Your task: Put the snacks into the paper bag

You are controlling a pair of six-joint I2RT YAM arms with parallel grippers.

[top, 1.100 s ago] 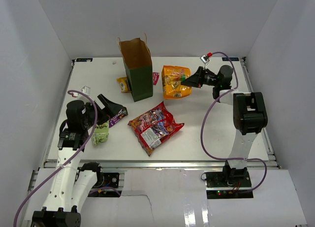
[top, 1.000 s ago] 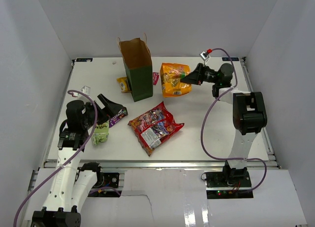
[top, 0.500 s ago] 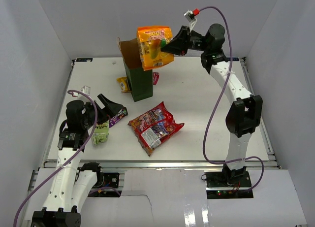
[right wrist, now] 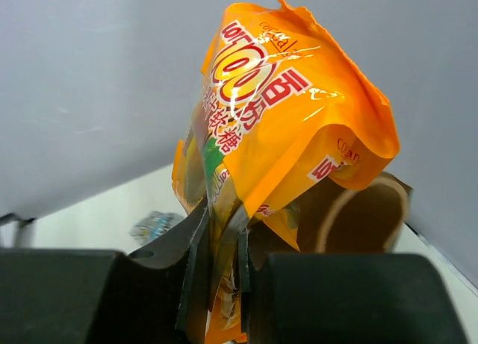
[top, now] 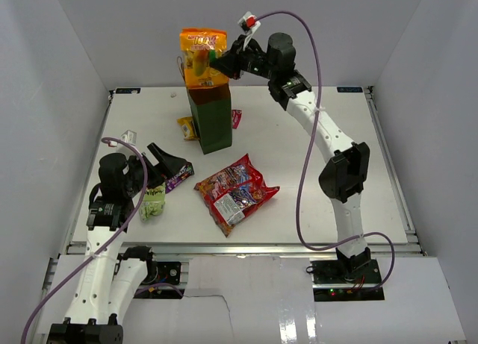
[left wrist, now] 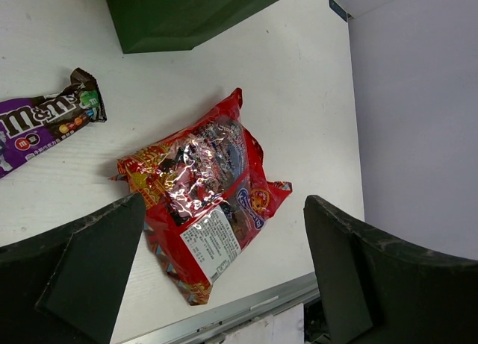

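Note:
I need to reach my left gripper outward next, then lower its fingers to pinch the small yellow packet [top: 187, 128] outward and below, still outside the paper bag.
My right gripper [top: 216, 62] is shut on the orange pack [top: 202, 57] and holds it in the air right over the open top of the dark green paper bag [top: 212, 119]. In the right wrist view the orange pack [right wrist: 287, 116] hangs pinched between the black fingers [right wrist: 196, 243], with the bag's brown inside [right wrist: 351, 217] behind it. My left gripper [top: 168, 165] rests open at the left, beside the purple bar [top: 179, 179] and the light green packet [top: 153, 202]. A red crinkly bag lies mid-table; it [left wrist: 203, 187] shows between my left fingers.
A small yellow packet [top: 186, 127] lies left of the paper bag and a pink one [top: 236, 119] right of it. A small white item [top: 129, 136] sits near the table's left edge. White walls enclose the table [top: 321, 165] on three sides.
My right arm has lifted the orange pack off the table and swung it up and left, from beside the paper bag to above its opening. The left arm has not moved.

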